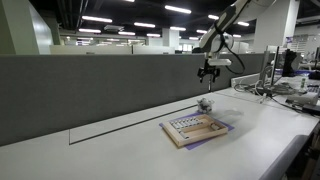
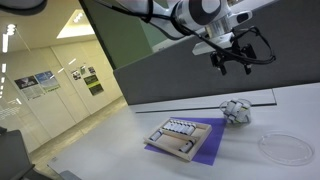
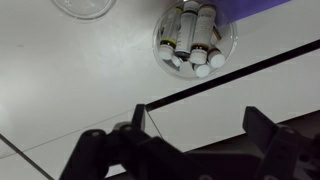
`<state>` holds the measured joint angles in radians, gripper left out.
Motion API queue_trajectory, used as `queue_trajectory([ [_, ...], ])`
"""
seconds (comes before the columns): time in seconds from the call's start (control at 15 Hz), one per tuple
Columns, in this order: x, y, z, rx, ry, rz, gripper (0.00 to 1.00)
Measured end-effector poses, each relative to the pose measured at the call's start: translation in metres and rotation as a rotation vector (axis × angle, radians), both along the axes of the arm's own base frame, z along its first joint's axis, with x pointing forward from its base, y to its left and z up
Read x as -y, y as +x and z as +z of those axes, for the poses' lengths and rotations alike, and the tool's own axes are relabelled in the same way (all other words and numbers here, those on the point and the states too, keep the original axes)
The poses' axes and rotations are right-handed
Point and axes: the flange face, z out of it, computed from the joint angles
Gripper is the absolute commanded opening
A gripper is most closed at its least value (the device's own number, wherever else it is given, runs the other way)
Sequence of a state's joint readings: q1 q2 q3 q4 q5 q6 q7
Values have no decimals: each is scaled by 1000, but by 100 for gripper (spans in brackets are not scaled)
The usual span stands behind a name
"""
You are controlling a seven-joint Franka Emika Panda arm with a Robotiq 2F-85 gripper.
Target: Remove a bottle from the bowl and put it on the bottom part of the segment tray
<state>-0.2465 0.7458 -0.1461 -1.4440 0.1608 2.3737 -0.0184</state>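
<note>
My open gripper moves down and toward the top of the wrist view onto a bottle in the bowl [image 2: 237, 109] [image 3: 195, 40] next, since the bowl sits beyond the fingers.
A clear glass bowl [image 3: 195, 40] holds several small dark bottles with white caps; it shows in both exterior views [image 1: 204, 104] [image 2: 235, 110] on the white table. A wooden segment tray [image 1: 195, 127] [image 2: 178, 137] lies on a purple cloth, with a row of bottles in its upper part. My gripper [image 1: 208, 72] [image 2: 235, 65] [image 3: 195, 135] hangs open and empty well above the bowl. In the wrist view the bowl sits at the top, beyond the fingertips.
A clear empty dish [image 2: 283, 148] [image 3: 85, 7] lies beside the bowl. A grey partition wall [image 1: 100, 90] runs behind the table. A black line [image 3: 230, 75] crosses the table top. Equipment and cables [image 1: 285, 85] stand at one table end.
</note>
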Motion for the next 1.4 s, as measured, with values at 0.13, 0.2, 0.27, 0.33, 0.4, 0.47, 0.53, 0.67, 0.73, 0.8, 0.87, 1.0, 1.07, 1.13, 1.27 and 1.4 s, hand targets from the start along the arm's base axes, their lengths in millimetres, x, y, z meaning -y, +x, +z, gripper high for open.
queue_trajectory([
  [0.13, -6, 6, -19, -23, 13, 11, 100],
  [0.2, -8, 8, -29, -34, 17, 16, 100],
  [0.27, -11, 10, -37, -44, 23, 20, 100],
  [0.33, -13, 11, -46, -57, 28, 24, 100],
  [0.4, -14, 12, -53, -69, 33, 28, 100],
  [0.47, -15, 13, -60, -83, 38, 30, 100],
  [0.53, -16, 13, -66, -96, 43, 32, 100],
  [0.67, -16, 14, -76, -124, 54, 34, 75],
  [0.73, -17, 14, -80, -139, 60, 36, 75],
  [0.8, -17, 14, -84, -155, 66, 37, 68],
  [0.87, -17, 14, -87, -169, 72, 38, 59],
  [1.0, -17, 14, -91, -186, 79, 39, 44],
  [1.07, -16, 15, -92, -191, 81, 40, 35],
  [1.13, -16, 15, -94, -194, 81, 41, 29],
  [1.27, -16, 17, -95, -192, 78, 45, 14],
  [1.4, -16, 19, -97, -190, 76, 47, 5],
])
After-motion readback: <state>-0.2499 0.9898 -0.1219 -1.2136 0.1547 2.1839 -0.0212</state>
